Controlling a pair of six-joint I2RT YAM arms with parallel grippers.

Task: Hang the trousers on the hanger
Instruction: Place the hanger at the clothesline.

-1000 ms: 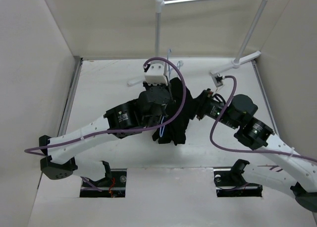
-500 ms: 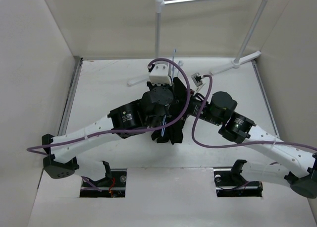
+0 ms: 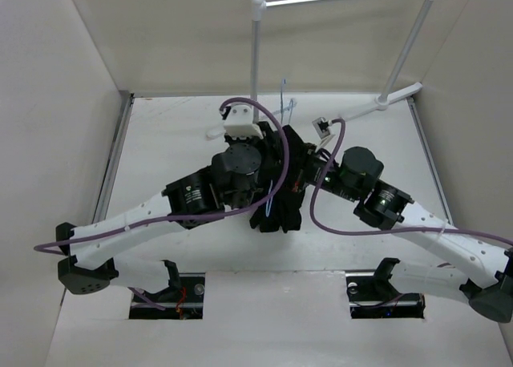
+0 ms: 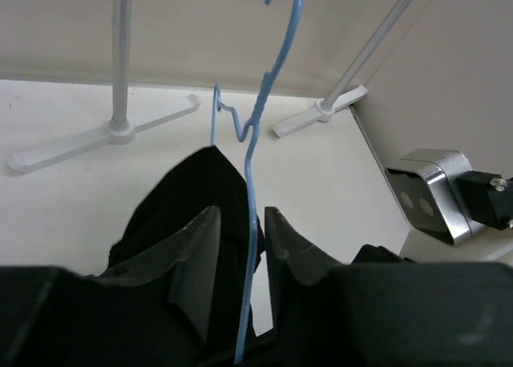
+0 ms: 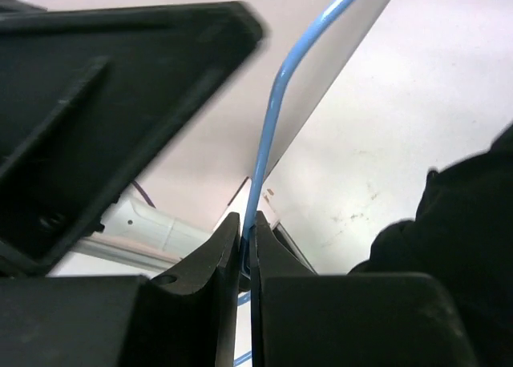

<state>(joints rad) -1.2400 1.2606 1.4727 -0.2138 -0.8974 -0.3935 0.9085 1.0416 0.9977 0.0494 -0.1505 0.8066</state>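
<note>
The trousers already drape over the hanger [image 3: 284, 102], so the robot's right gripper will next rise, carry the hanger outward to the rack's empty top bar and let go of the wire there.
The black trousers [image 3: 280, 212] hang draped over a thin light-blue wire hanger [image 3: 284, 102] held upright above the table's middle. In the left wrist view the hanger [image 4: 255, 167] runs up between the fingers of my left gripper [image 4: 240, 213], whose jaws stand apart with a gap beside the wire; the trousers [image 4: 189, 192] bunch just behind them. My right gripper [image 5: 244, 219] is shut on the hanger wire [image 5: 272, 118], with the trousers [image 5: 474, 216] at its right. From above, both wrists meet at the garment and the right gripper [image 3: 307, 171] is mostly hidden.
A white tubular garment rack [image 3: 256, 50] stands at the back, its flat feet [image 3: 386, 102] on the table. The rack's post [image 4: 120, 62] and feet show beyond the hanger in the left wrist view. Walls close in on both sides.
My right arm swung left to the hanger and its jaws closed on the wire. My left gripper's jaws came apart from the hanger, and that arm drew slightly left.
</note>
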